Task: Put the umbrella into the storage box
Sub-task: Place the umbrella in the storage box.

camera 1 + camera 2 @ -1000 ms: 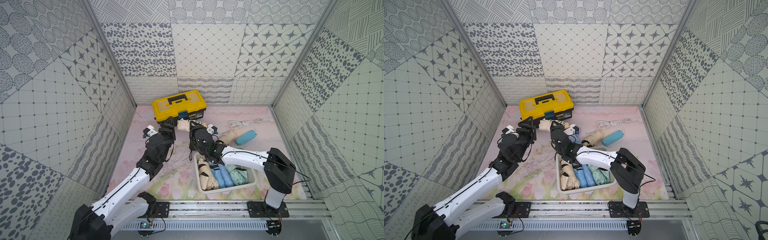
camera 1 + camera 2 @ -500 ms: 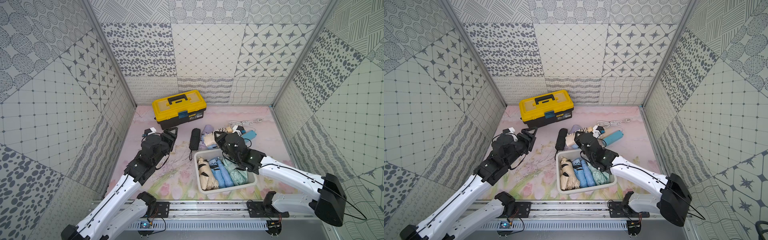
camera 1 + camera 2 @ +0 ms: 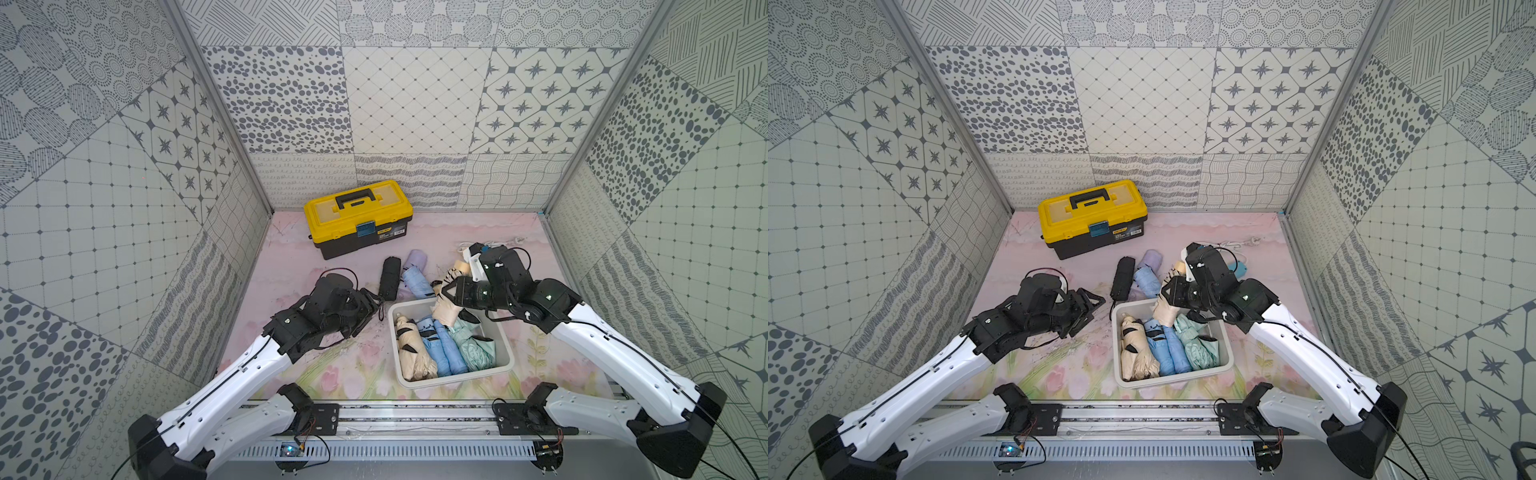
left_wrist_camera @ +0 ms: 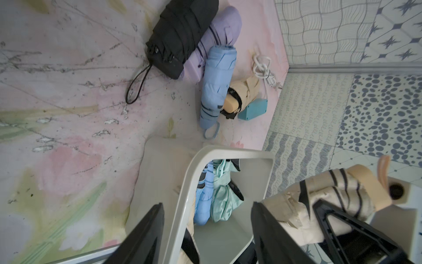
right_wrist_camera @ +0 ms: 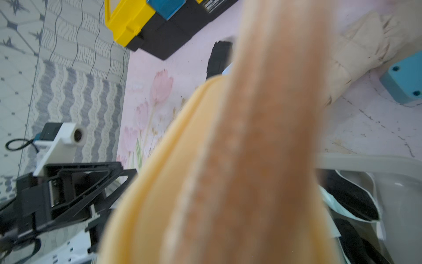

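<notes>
I will next lower my right gripper back over the blue umbrella beside the beige one in the box and let go, because the striped umbrella is hanging tilted over the far end of the box.
The white storage box (image 3: pixel 454 380) (image 3: pixel 1177 380) sits at the front middle of the mat and holds several folded umbrellas, beige, blue and mint. My right gripper (image 3: pixel 446 291) (image 3: pixel 1167 291) is shut on the upper end of a beige black-striped umbrella (image 3: pixel 445 311) (image 3: pixel 1163 313) (image 4: pixel 319 196). That umbrella hangs tilted over the box's far end, with its lower end still above the box. Its blurred handle (image 5: pixel 228 160) fills the right wrist view and hides the jaws. My left gripper (image 3: pixel 372 305) (image 3: pixel 1096 303) (image 4: pixel 207 205) is open, its fingers either side of the box's far left corner rim (image 4: pixel 239 153).
A yellow-and-black toolbox (image 3: pixel 357 220) stands at the back. Just behind the box, a black umbrella (image 3: pixel 390 277), a lilac one (image 3: pixel 415 259), a light blue one (image 3: pixel 417 282) and another beige one (image 4: pixel 249 91) lie on the mat. A teal block (image 4: pixel 252 109) and a white cord (image 4: pixel 262 66) lie nearby.
Both grippers left the spot in front of the toolbox. The right carried the beige umbrella over to the box's far end. The left drew back to the box's corner, its jaws narrowing.
</notes>
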Controlling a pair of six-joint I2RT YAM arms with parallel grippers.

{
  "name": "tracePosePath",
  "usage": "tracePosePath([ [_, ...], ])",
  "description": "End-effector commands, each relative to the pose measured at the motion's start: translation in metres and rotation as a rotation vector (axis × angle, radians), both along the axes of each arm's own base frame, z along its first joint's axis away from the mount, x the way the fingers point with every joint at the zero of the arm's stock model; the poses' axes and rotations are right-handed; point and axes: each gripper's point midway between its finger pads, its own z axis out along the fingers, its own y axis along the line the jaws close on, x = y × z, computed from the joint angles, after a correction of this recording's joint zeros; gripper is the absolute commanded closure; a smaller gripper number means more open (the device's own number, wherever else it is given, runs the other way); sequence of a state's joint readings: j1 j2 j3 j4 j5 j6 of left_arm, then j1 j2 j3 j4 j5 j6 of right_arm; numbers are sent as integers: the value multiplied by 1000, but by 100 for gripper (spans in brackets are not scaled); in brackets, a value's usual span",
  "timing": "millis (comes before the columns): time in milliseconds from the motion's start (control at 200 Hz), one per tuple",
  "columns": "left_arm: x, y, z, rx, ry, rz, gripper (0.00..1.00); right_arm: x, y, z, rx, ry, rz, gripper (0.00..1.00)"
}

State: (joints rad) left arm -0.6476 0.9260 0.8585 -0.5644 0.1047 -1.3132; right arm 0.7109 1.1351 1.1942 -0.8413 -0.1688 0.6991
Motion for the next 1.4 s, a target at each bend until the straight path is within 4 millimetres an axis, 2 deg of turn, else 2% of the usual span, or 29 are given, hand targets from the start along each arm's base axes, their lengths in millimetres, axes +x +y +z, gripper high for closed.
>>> tracePosePath([
  [0,-40,-10,-25,38,145,-96,35,-30,9,1,-27,70,211,69],
  [145,-50,-19,-32,31,151,-128,36,-44,14,-6,-39,149,297,69],
  [295,-56,-35,-30,12,124,-183,41,-50,17,-13,-61,189,353,69],
  [515,-66,-46,-42,52,126,-229,50,-56,22,-47,-136,257,420,69],
  [700,-61,-48,-50,86,121,-226,57,-56,27,-66,-201,281,452,69],
  [1056,-49,-52,-61,138,84,-227,62,-64,43,-98,-266,341,503,66],
  [1211,-47,-52,-62,144,78,-222,67,-64,44,-114,-297,367,468,59],
  [1396,-44,-51,-66,161,75,-213,72,-54,39,-126,-333,349,399,44],
])
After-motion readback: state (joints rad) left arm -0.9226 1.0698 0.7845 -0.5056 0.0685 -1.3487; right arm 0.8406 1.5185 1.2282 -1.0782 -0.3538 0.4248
